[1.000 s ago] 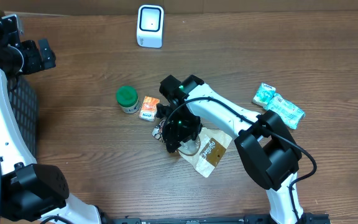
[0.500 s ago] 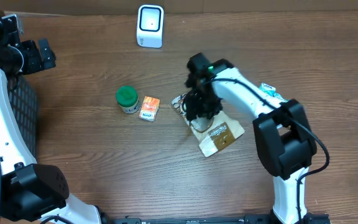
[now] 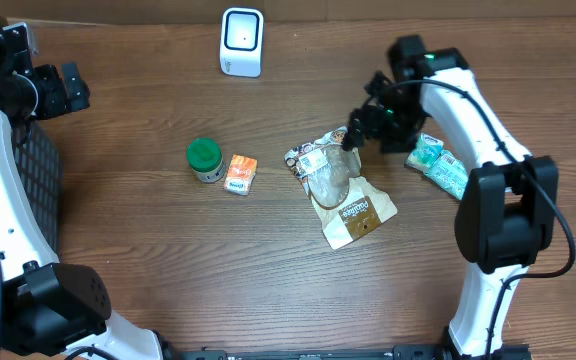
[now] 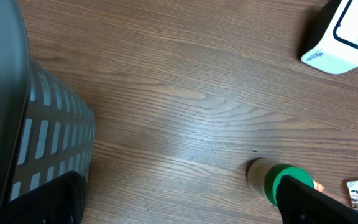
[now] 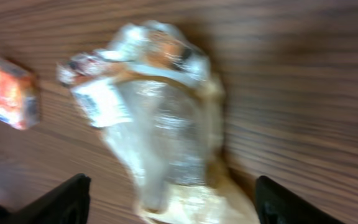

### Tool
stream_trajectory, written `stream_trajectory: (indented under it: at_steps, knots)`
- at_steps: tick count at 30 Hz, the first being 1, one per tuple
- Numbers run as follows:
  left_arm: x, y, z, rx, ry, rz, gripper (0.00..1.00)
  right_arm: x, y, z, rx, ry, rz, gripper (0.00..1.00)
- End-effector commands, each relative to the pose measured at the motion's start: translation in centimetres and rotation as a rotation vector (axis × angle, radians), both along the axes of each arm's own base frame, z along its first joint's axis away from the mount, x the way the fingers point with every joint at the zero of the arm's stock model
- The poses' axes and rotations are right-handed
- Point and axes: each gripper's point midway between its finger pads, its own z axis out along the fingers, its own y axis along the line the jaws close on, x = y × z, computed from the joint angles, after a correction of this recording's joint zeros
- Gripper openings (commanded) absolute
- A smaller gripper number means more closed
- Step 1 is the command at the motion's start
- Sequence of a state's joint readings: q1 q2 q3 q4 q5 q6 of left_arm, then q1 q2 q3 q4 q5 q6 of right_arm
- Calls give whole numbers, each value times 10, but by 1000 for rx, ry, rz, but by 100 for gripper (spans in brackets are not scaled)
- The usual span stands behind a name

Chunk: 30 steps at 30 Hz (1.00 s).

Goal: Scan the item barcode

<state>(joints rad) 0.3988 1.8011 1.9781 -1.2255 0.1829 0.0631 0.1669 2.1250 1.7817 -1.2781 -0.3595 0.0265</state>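
I will next move my right gripper back and down onto the middle of the snack bag's edge (image 3: 359,177) (image 5: 217,155) by the teal packets, so the barcode label stays uncovered.
The item, a crinkly clear and tan snack bag (image 3: 340,188) with a white barcode label near its top, lies flat on the wooden table. In the right wrist view the bag (image 5: 166,118) is blurred and sits above and between the fingers. My right gripper (image 3: 360,126) hovers just beyond the bag's top right corner, open, holding nothing. The white scanner (image 3: 241,42) stands at the back of the table and also shows in the left wrist view as the scanner (image 4: 344,31). My left gripper (image 3: 66,88) is at the far left, open and empty.
A green-lidded jar (image 3: 204,158) and a small orange packet (image 3: 239,173) lie left of the bag. Teal packets (image 3: 446,168) lie to its right, under the right arm. A black slotted basket (image 3: 30,190) stands at the left edge.
My right arm swung from the bag's left side to the back right, dragging the bag rightward. Its jaws then widened and let the bag go. The left arm stayed still.
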Motion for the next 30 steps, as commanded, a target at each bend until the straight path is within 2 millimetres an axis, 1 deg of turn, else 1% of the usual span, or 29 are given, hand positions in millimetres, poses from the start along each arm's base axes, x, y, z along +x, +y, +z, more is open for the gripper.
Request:
stream_trajectory:
  at_steps: [1, 2, 3, 6, 8, 10, 13, 16, 17, 18, 19, 21, 23, 27, 28, 29, 30]
  knots:
    - [3, -2, 0, 15, -1, -30, 99, -20, -5, -15, 22, 11, 92, 86]
    - [3, -2, 0, 15, -1, -30, 99, -24, -5, -23, 25, 21, 92, 86]
    - [3, -2, 0, 15, -1, -30, 100, -30, -5, -34, 27, 34, 92, 86]
    - [3, -2, 0, 15, -1, -30, 100, -43, -2, -54, 36, 58, 100, 85]
    - [3, -2, 0, 15, -1, -30, 100, -49, 2, -58, 53, 69, 111, 82]
    - [3, -2, 0, 14, -1, -30, 100, -55, 8, -60, 71, 78, 134, 76]
    - [3, -2, 0, 15, -1, -30, 100, -58, 19, -60, 84, 78, 154, 69]
    - [3, -2, 0, 15, -1, -30, 100, -63, 27, -65, 76, 74, 184, 68]
    - [3, -2, 0, 15, -1, -30, 100, -67, 29, -72, 53, 72, 190, 67]
    - [3, -2, 0, 14, -1, -30, 99, -71, 25, -84, -6, 78, 167, 61]
    - [3, -2, 0, 15, -1, -30, 100, -73, 23, -91, -37, 81, 153, 55]
    - [3, -2, 0, 15, -1, -30, 99, -77, 23, -98, -58, 84, 143, 40]
    - [3, -2, 0, 15, -1, -30, 100, -77, 23, -98, -60, 81, 143, 35]
    - [3, -2, 0, 15, -2, -30, 99, -75, 25, -97, -41, 80, 140, 22]
    - [3, -2, 0, 15, -1, -30, 100, -74, 25, -96, -34, 79, 136, 16]
    - [3, -2, 0, 14, -1, -30, 100, -74, 25, -95, -32, 78, 136, 14]
    - [3, -2, 0, 14, -1, -30, 100, -72, 26, -94, -28, 75, 133, 8]
